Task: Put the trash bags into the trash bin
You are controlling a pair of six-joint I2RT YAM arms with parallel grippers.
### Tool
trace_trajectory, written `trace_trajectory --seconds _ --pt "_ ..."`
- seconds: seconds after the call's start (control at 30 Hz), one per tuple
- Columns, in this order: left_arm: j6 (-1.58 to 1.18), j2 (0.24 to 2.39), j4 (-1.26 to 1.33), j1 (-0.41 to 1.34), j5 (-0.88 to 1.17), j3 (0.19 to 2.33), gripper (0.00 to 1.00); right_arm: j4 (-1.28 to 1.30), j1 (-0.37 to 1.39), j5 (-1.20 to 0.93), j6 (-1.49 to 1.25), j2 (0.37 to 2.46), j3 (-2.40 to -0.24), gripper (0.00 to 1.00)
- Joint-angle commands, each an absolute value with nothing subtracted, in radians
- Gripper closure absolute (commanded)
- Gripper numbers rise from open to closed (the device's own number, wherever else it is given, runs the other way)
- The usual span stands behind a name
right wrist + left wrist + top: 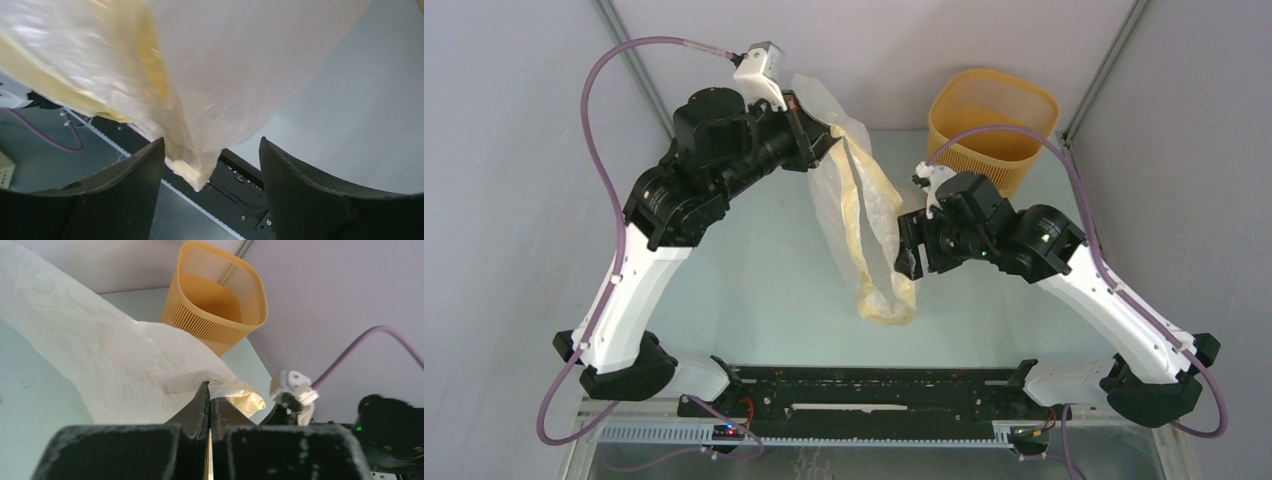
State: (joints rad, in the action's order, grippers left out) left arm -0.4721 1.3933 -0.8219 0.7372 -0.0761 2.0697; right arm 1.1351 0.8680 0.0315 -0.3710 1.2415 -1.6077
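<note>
My right gripper has its fingers spread but not yet around the bag's banded edge (893,232) (187,150), so next it will ease down toward that edge beside it, to its left in the top view, and close.
The trash bag (859,220) is thin, whitish and translucent with a pale yellow band. It hangs lifted over the middle of the table. My left gripper (819,135) is shut on its upper edge; in the left wrist view (209,390) the jaws are pressed together on the plastic (100,355). My right gripper (909,245) is open just right of the bag's lower part. In the right wrist view (212,150) the bag (210,75) hangs down between the spread fingers, held by neither. The yellow-orange trash bin (994,125) stands upright at the back right, open and empty (215,295).
Grey walls close off the back and both sides, with metal posts in the back corners. A black rail (854,385) runs along the near edge between the arm bases. Purple cables (604,160) arc above both arms.
</note>
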Motion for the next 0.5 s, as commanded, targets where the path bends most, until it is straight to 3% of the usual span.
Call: trace_trajectory --seconds 0.0,0.2,0.37,0.47 --pt "-0.506 1.366 -0.830 0.730 -0.123 2.120 1.00 1.031 0.909 0.111 -0.461 1.217 -1.493 0.23" --pt "-0.488 1.303 -0.829 0.732 -0.157 2.019 1.00 0.896 0.938 0.083 -0.487 1.194 -1.334 0.27" --pt "-0.505 1.320 -0.924 0.731 -0.241 2.091 1.00 0.764 0.960 0.046 -0.459 1.178 -1.242 0.28" --pt "-0.504 1.335 -0.916 0.733 -0.225 2.102 1.00 0.708 0.947 0.018 -0.428 1.193 -1.229 0.39"
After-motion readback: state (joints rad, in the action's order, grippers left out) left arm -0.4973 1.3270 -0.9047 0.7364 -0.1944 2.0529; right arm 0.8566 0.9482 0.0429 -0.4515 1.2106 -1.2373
